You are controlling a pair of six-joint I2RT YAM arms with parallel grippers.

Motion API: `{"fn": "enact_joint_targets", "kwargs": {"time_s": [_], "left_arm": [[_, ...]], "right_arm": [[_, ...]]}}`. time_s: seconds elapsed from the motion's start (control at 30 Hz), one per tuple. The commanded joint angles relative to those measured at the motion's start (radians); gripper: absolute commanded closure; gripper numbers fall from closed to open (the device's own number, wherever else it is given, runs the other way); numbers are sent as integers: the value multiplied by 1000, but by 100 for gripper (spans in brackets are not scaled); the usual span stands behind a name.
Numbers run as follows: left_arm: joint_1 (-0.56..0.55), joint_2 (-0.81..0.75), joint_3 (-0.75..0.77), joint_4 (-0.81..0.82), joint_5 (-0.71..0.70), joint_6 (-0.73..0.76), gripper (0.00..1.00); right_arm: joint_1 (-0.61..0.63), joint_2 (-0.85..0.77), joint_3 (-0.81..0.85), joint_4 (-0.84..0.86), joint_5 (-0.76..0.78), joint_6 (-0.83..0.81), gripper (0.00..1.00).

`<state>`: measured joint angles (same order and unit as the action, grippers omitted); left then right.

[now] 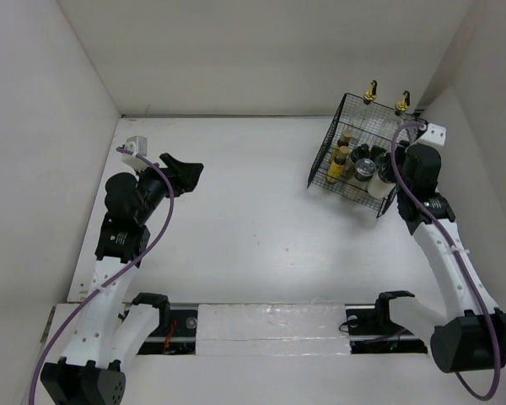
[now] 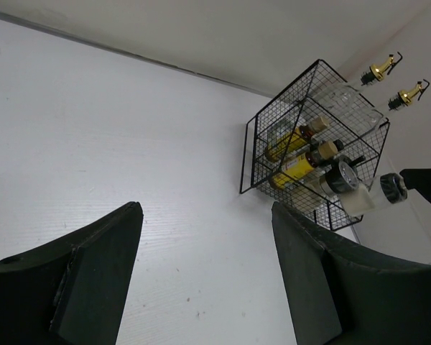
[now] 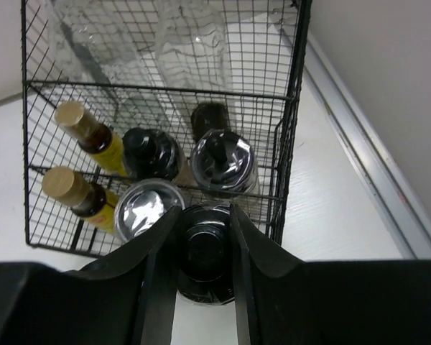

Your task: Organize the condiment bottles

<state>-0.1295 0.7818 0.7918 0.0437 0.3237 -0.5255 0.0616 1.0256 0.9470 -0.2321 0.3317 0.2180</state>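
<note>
I should next move my right gripper down toward the open gap beside the silver-lidded jar, along the near side of the basket, and let go of the pale jar's dark lid.
My right gripper (image 3: 203, 223) is shut on the dark lid of a squat pale jar (image 3: 205, 262), at the near wall of the black wire basket (image 3: 294, 108), on my side of it. In the top view the right gripper (image 1: 388, 179) and jar (image 1: 378, 186) are at the basket's right corner (image 1: 320, 169). Inside are two amber bottles with yellow labels (image 3: 93, 136), dark-lidded jars (image 3: 223, 162), a silver-lidded jar (image 3: 147, 208) and two clear glass bottles (image 3: 190, 47) with gold pourers (image 1: 371, 91). My left gripper (image 1: 188, 169) is open and empty, far left of the basket (image 2: 316, 136).
The basket stands in the far right corner, close to the white back and right walls (image 1: 481, 84). The white table (image 1: 253, 219) lies between the two arms. A left wall (image 1: 34, 169) is near the left arm.
</note>
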Motion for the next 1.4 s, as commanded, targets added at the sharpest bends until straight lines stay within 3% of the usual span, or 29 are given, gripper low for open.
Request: {"fn": "enact_joint_targets", "kwargs": {"time_s": [0.0,0.23,0.47,0.67,0.73,0.87,0.93,1.23,1.33,1.37], "left_arm": [[-4,-6,6,39,8,-4,32],[-4,5,6,39,8,-4,32],[-4,19,6,30,-11,-4,30],[-4,30,6,18,1,5,24],[-4,30,6,18,14,18,20],[-4,40,6,18,23,18,5],[-4,40,15,7,23,18,0],[25,17,-6,67,86,-13,0],[25,-3,-6,58,77,-13,0],[25,-18,-6,58,77,-13,0]], "right_arm": [[-32,10,55,163,7,-3,80],[-42,48,45,227,40,-3,80],[-42,114,-69,280,26,44,80],[-42,146,-145,321,7,78,71],[-42,146,-155,321,7,78,65],[-42,110,-155,321,7,64,12],[-42,78,-140,321,7,64,2],[27,-205,-13,301,-152,-45,0],[70,-246,22,315,-357,-101,0],[81,-246,22,326,-507,-101,0]]}}
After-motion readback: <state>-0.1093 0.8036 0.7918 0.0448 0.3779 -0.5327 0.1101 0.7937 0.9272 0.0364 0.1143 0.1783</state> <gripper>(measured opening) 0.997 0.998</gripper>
